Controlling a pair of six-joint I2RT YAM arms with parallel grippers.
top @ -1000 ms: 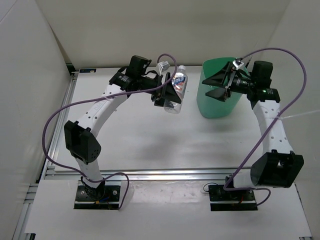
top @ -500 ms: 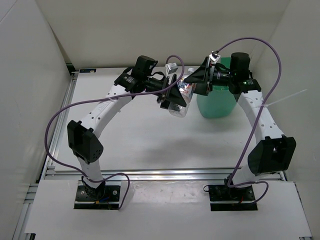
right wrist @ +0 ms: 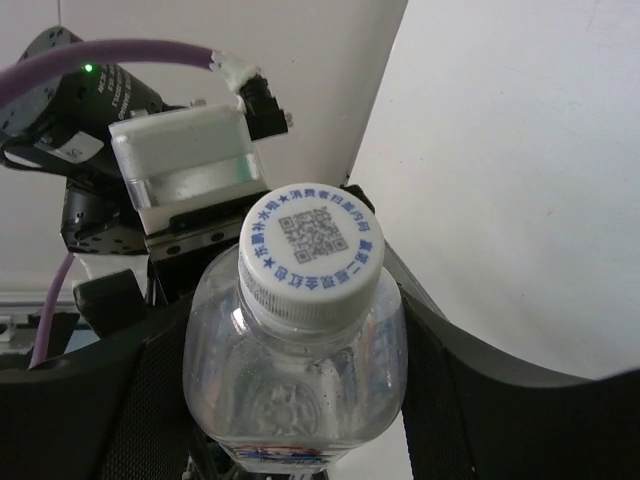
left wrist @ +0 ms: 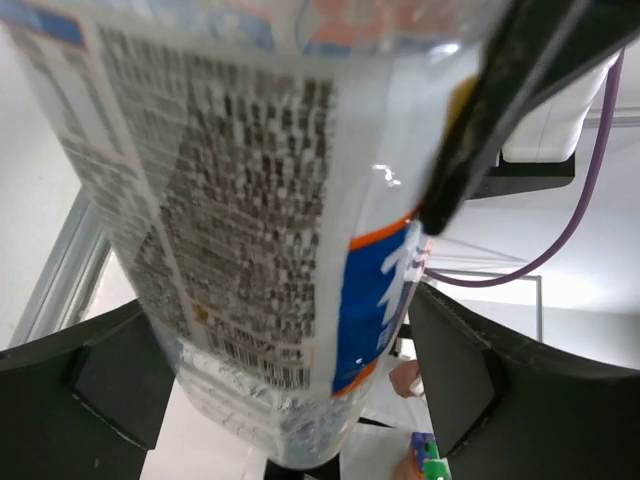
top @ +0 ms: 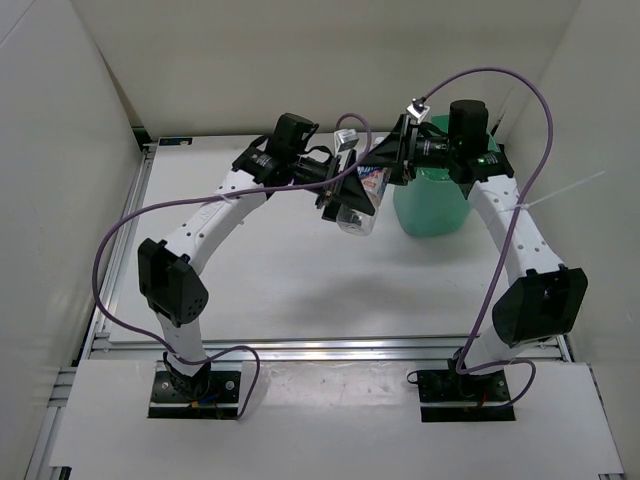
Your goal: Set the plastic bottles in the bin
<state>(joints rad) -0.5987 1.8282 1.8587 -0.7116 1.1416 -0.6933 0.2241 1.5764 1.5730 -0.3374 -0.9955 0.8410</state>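
Observation:
My left gripper's fingers are open. My right gripper will next carry the bottle [top: 364, 196] to the right in the top view, over the opening of the bin, to let it go.
A clear plastic bottle [top: 364, 196] with a white-and-blue label hangs in the air just left of the mint-green bin [top: 432, 208]. My left gripper [top: 346, 192] stands around its lower body with the jaws open; in the left wrist view the label [left wrist: 250, 200] fills the frame between my left gripper [left wrist: 285, 378], and a sliver of gap shows at the right finger [left wrist: 460, 370]. My right gripper [top: 386, 164] is shut on the bottle's shoulder. The right wrist view shows the white cap [right wrist: 311, 254] above my right gripper [right wrist: 300, 405], with both pads against the clear sides.
White walls close in the table [top: 270, 270] on the left, back and right. Purple cables [top: 500, 75] arch over both arms. The left arm's wrist camera [right wrist: 185, 165] sits close behind the bottle.
My right arm swung left from over the bin to the bottle and closed on its top. My left gripper moved right a little with the bottle, then opened its jaws.

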